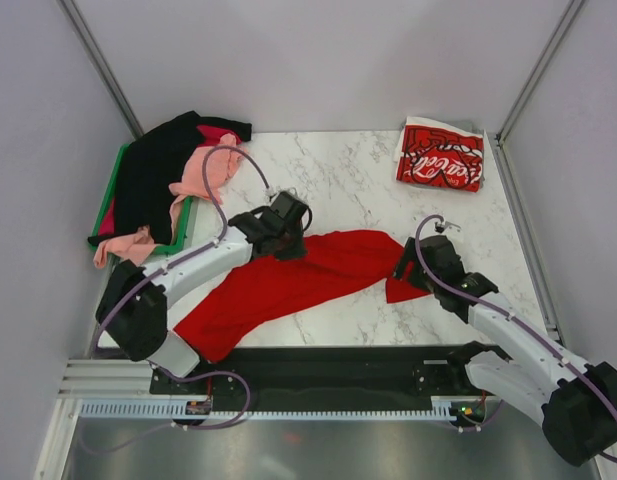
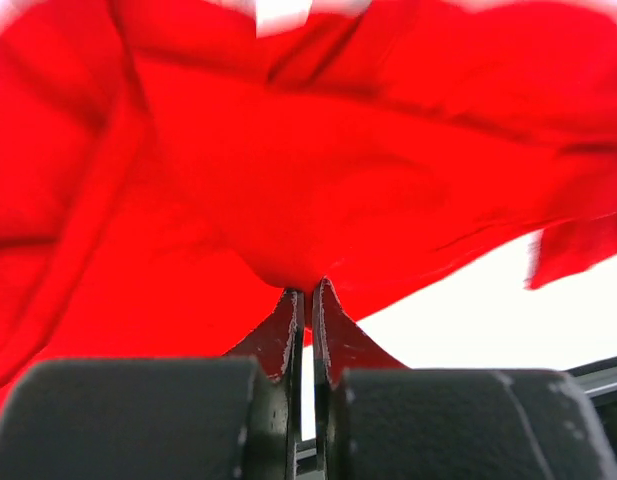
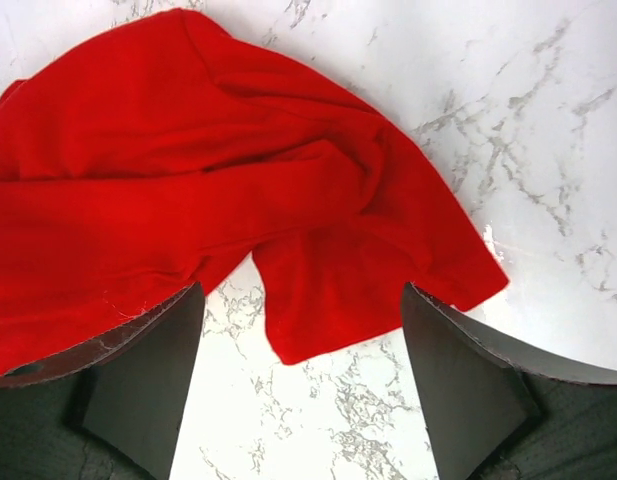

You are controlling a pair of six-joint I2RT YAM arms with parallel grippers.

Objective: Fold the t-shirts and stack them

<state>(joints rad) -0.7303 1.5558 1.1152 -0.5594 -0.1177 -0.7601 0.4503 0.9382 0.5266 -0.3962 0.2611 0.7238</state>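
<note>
Next, my right gripper moves down to the red flap (image 3: 338, 290) at the shirt's loose end, since that flap lies on marble between the gripper's open fingers.
A large plain bright red t-shirt (image 1: 288, 280) lies bunched in a long diagonal band across the marble table. My left gripper (image 1: 278, 240) is shut on a pinch of its upper edge; in the left wrist view (image 2: 308, 290) the cloth (image 2: 288, 150) fills the frame. My right gripper (image 1: 413, 268) is open above the shirt's right end, its fingers (image 3: 148, 370) straddling a red flap (image 3: 338, 290). A folded red Coca-Cola shirt (image 1: 441, 155) lies at the back right. Black (image 1: 153, 170), salmon-pink (image 1: 203, 175) and magenta shirts are piled at the back left.
The pile sits on a green plastic tray (image 1: 178, 240) at the left edge. Grey walls enclose the table on three sides. A black strip and metal rail (image 1: 318, 400) run along the near edge by the arm bases.
</note>
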